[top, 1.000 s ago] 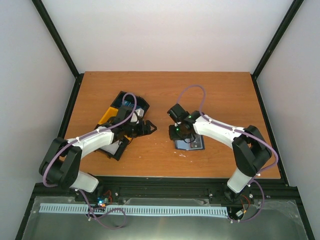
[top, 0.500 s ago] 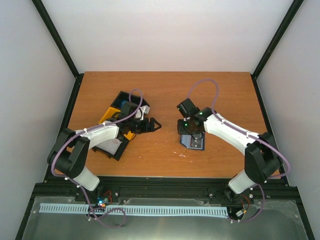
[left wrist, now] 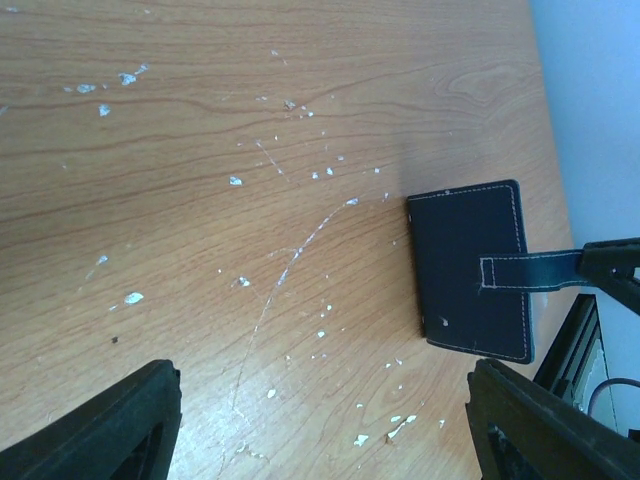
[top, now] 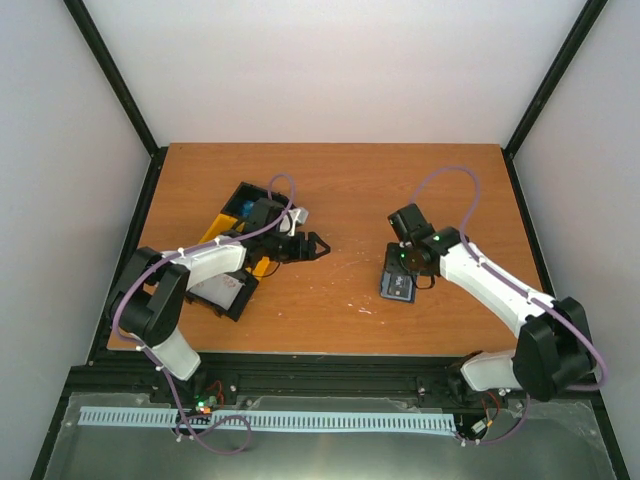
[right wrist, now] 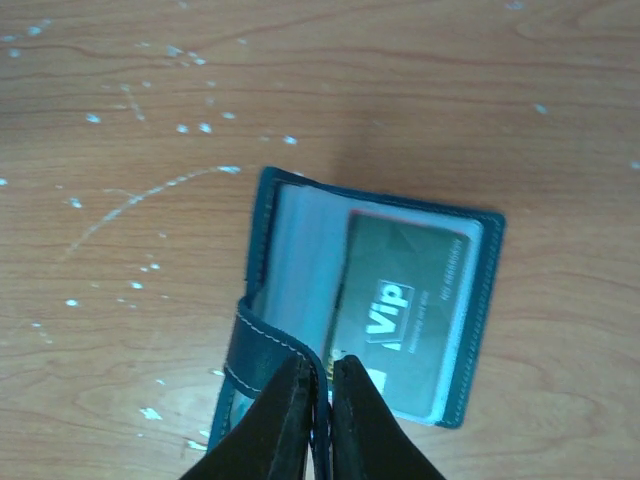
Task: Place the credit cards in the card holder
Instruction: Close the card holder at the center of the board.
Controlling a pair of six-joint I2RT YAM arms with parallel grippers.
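Observation:
My left gripper goes to the right in the top view and down onto the card holder's folded side [top: 384, 280] [left wrist: 417, 266] next, as my right gripper holds its strap.
The card holder [top: 398, 286], a navy wallet, lies right of the table's middle. My right gripper [top: 404, 264] is shut on its strap [right wrist: 262, 345]. In the right wrist view [right wrist: 320, 378] the holder [right wrist: 300, 230] shows pale pockets with a grey "Vip" credit card [right wrist: 405, 310] in one. My left gripper [top: 312, 244] hangs open and empty over bare wood, left of the holder. From the left wrist [left wrist: 325, 425] I see the holder's dark cover [left wrist: 465, 250] and its strap [left wrist: 525, 270] pulled right. A pale flat sheet and something blue [top: 222, 290] lie in the tray.
A black-and-yellow bin tray [top: 216, 233] stands at the left of the table, under my left arm. White flecks and scratches mark the wood [top: 358, 305]. Black frame posts and white walls close in the table.
My right gripper has swung rightwards, dragging the card holder with it by the strap. My left gripper has reached further right, away from the tray.

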